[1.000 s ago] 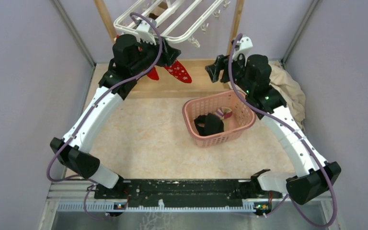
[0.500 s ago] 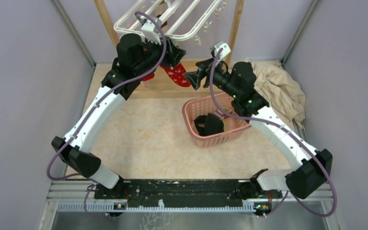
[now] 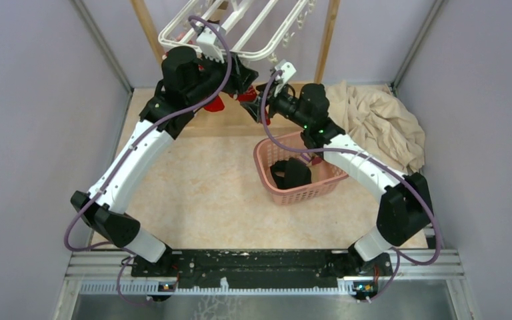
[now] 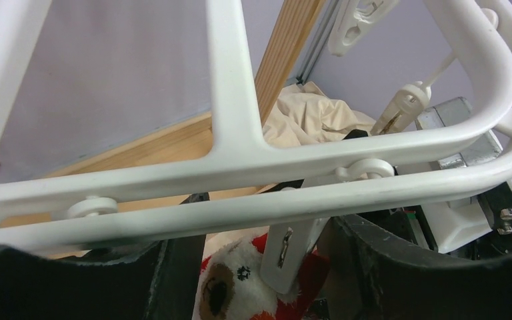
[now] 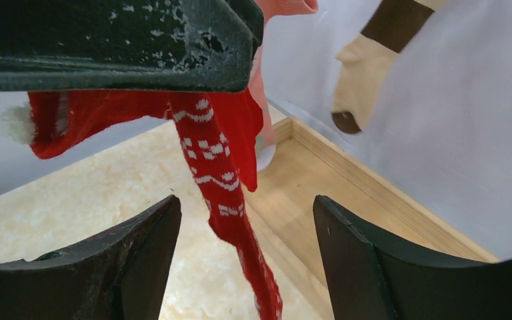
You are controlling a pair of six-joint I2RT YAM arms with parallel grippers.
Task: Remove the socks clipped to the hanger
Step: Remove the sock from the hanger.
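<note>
I will close my right gripper from both sides onto the patterned lower end of the red sock [image 3: 266, 119] [image 5: 235, 228] next. It already hangs between my fingers, so my right arm hardly needs to move.
The white hanger [image 3: 240, 27] hangs at the back between wooden posts. In the left wrist view its bars [image 4: 240, 167] cross the frame, and a white clip [image 4: 293, 250] grips the fluffy white cuff of a red sock [image 4: 240, 287]. My left gripper [image 3: 243, 79] is open, one finger on each side of that clip [image 4: 263, 227]. The red sock with white pattern [image 5: 223, 173] hangs down between the open fingers of my right gripper [image 5: 243, 203], untouched. That gripper sits just below the left one [image 3: 261, 107]. A pink sock [image 5: 267, 100] and a beige-and-brown sock [image 5: 367, 67] hang further back.
A pink lattice basket [image 3: 267, 167] holding black socks [image 3: 292, 175] stands under the right arm. A crumpled beige cloth [image 3: 380, 123] lies at the back right. Wooden posts [image 3: 325, 40] flank the hanger. Purple walls enclose both sides.
My right arm has swung left from beside the basket to under the hanger, bringing its open fingers around the hanging red sock. The left gripper has stayed at the clip.
</note>
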